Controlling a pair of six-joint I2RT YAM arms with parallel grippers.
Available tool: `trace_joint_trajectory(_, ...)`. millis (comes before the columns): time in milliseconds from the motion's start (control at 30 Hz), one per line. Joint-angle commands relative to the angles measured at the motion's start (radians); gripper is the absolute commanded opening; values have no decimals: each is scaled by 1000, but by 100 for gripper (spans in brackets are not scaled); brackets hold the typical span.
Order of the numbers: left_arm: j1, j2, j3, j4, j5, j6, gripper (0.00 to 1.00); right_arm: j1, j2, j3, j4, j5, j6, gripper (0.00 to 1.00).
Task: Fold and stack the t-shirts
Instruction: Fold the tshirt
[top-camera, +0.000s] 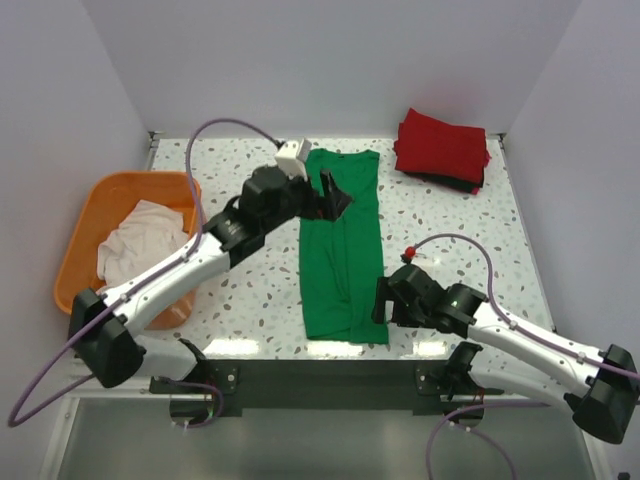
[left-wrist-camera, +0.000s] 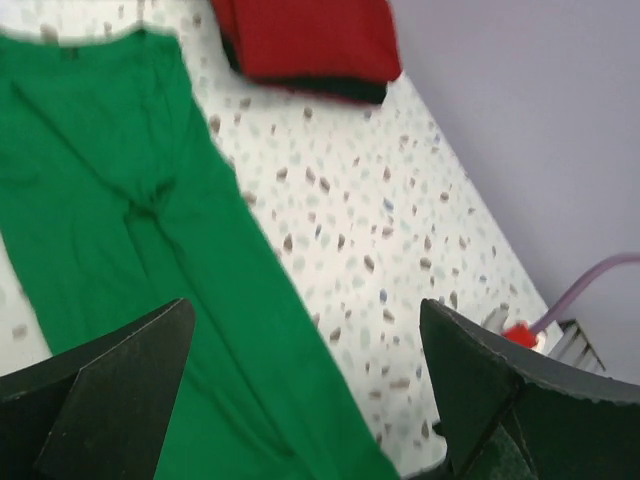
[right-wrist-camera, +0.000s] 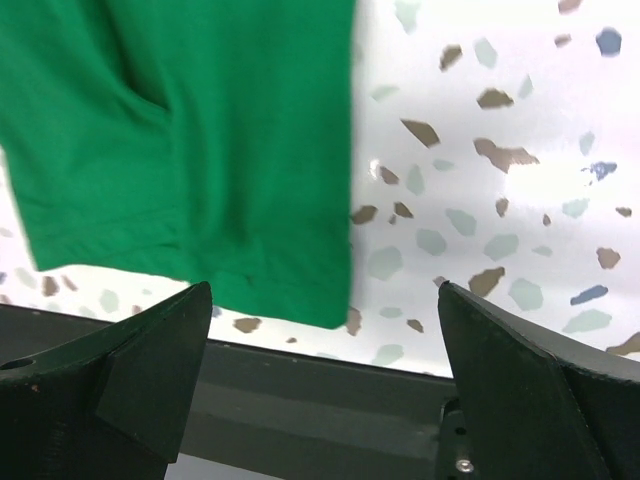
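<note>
The left gripper moves back along the green t-shirt and down onto its hem's corner nearest the basket next, as that corner lies below it, toward my base.
The bright green t-shirt (top-camera: 342, 245) lies folded into a long narrow strip down the middle of the table; it also shows in the left wrist view (left-wrist-camera: 110, 200) and the right wrist view (right-wrist-camera: 190, 130). A folded red t-shirt (top-camera: 441, 143) lies on a black one (top-camera: 470, 184) at the back right, also in the left wrist view (left-wrist-camera: 310, 40). The off-white t-shirt (top-camera: 140, 240) lies crumpled in the orange basket. My left gripper (top-camera: 335, 197) is open above the strip's far part. My right gripper (top-camera: 381, 300) is open by the strip's near right corner.
The orange plastic basket (top-camera: 95, 205) stands at the left of the speckled table. The table's dark front edge (right-wrist-camera: 300, 390) runs just beneath my right gripper. White walls close in the back and sides.
</note>
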Motion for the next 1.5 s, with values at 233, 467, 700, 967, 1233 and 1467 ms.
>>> trace_joint_trajectory(233, -288, -226, -578, -214, -157, -360, 100, -4, -31, -142, 112, -169, 44, 94)
trace_joint_trajectory(467, -425, -229, -672, -228, -148, -503, 95, -6, -53, -197, 180, -182, 69, 77)
trace_joint_trajectory(700, -442, -165, -697, -201, -130, -528, 70, -6, 7, -242, 253, -208, 99, 63)
trace_joint_trajectory(967, -445, -104, -687, -211, -156, -543, 36, -4, 0, -275, 250, -228, 139, 46)
trace_joint_trajectory(1233, -446, -65, -660, -215, -191, -552, 0, -4, -20, -314, 270, -243, 152, 8)
trace_joint_trajectory(1467, -506, -273, -785, -198, -127, -561, 0, -1, -133, -285, 118, -306, 145, 0)
